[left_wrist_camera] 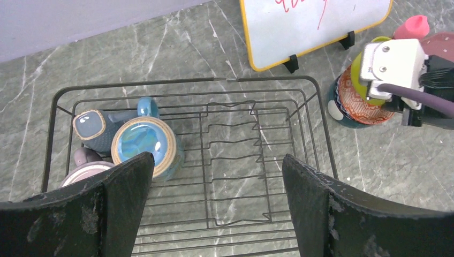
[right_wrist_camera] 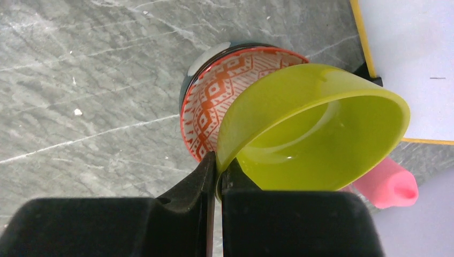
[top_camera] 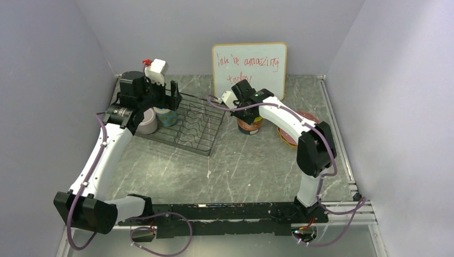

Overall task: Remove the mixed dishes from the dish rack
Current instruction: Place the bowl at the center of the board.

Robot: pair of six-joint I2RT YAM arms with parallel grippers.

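The right gripper moves down next until the tilted yellow bowl nests in the patterned bowl's empty inside below, then opens to release the yellow bowl's rim.
The black wire dish rack (top_camera: 193,126) (left_wrist_camera: 230,160) holds a blue mug (left_wrist_camera: 144,145), a small grey cup (left_wrist_camera: 90,127) and a lilac mug (left_wrist_camera: 83,171) at its left end. The plate dividers are bare. My left gripper (top_camera: 167,96) (left_wrist_camera: 217,214) is open above the rack, to the right of the mugs. My right gripper (top_camera: 242,107) (right_wrist_camera: 218,174) is shut on the rim of the yellow bowl (right_wrist_camera: 310,139) (left_wrist_camera: 355,72). It holds the bowl tilted over the patterned bowl (right_wrist_camera: 206,104) (top_camera: 249,127) on the table. Stacked plates (top_camera: 294,134) lie further right.
The white board with red writing (top_camera: 249,67) (right_wrist_camera: 412,64) stands behind the bowls. A small pink bottle (right_wrist_camera: 388,184) (left_wrist_camera: 412,27) stands beside them. Grey walls close in the left, back and right sides. A metal rail (top_camera: 337,134) edges the table's right side.
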